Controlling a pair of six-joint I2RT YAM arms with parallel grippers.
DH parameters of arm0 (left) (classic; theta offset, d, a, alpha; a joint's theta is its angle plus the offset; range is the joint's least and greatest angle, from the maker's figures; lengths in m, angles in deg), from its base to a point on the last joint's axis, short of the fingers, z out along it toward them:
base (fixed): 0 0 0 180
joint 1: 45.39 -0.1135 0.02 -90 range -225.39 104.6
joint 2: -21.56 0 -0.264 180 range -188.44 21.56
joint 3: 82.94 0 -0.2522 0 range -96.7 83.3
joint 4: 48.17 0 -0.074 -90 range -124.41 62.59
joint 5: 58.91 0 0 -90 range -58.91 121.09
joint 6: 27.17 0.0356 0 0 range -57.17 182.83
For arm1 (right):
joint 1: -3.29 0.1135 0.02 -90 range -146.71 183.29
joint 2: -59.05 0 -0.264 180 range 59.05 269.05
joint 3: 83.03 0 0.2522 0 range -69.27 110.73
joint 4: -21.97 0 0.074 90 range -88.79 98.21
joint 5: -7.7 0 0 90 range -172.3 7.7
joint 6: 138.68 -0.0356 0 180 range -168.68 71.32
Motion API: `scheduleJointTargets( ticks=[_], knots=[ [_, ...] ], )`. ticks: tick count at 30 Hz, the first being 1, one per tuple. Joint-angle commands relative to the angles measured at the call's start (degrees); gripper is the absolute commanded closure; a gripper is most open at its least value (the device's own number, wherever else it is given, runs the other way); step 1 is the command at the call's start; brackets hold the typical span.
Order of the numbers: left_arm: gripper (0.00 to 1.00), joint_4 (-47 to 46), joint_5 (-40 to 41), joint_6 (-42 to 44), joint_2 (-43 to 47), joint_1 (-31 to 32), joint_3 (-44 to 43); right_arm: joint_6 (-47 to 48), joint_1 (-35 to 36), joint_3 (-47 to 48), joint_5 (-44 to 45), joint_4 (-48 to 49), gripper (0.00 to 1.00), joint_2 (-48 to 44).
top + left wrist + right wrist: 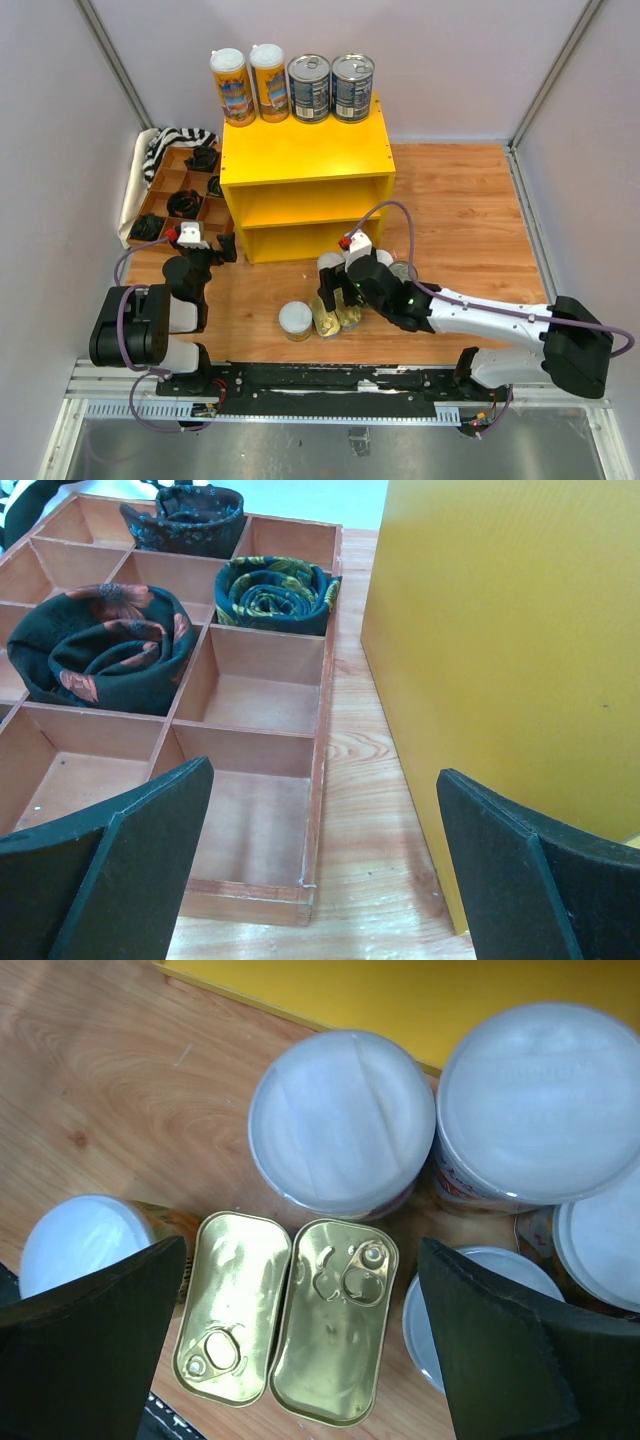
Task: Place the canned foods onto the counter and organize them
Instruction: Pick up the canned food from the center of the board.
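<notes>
I should move my right gripper outward and down around the white-lidded can next. That can is just beyond the gold tins, outward of my gripper, which is still straddling the tins.
The yellow counter stands mid-table. Along the back of its flat top stand two tall white-lidded cans and two silver-topped dark-labelled cans. More canned foods sit on the table in front of it. Two flat gold-topped tins lie side by side, with white-lidded cans around them. My right gripper hangs open above the gold tins, its fingers on either side of the pair and holding nothing. My left gripper is open and empty, low over the table between the tray and the counter's side.
A brown divided wooden tray sits left of the counter with rolled dark patterned fabrics in some compartments. A striped cloth lies behind it. One short white-lidded can stands apart near the front edge. Grey walls enclose the table.
</notes>
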State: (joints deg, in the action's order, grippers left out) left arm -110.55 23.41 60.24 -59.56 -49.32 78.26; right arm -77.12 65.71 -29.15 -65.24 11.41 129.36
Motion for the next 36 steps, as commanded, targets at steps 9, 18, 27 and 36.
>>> scheduleJointTargets(
  ticks=[9,18,27,36],
  knots=[
    [0.0,-0.9,-0.3,0.7,-0.4,0.2,-0.6,0.3,1.0,-0.6,1.4,7.2,0.03,5.9],
    [0.0,-1.0,-0.3,0.7,-0.4,0.2,-0.6,1.9,1.0,1.6,2.8,9.7,0.13,10.2],
    [0.0,-0.9,-0.3,0.7,-0.4,0.3,-0.7,5.5,0.8,3.9,4.4,11.8,0.14,14.4],
    [0.0,-0.9,-0.3,0.7,-0.4,0.2,-0.6,8.0,-2.7,4.5,1.4,16.8,0.11,17.4]
  ],
)
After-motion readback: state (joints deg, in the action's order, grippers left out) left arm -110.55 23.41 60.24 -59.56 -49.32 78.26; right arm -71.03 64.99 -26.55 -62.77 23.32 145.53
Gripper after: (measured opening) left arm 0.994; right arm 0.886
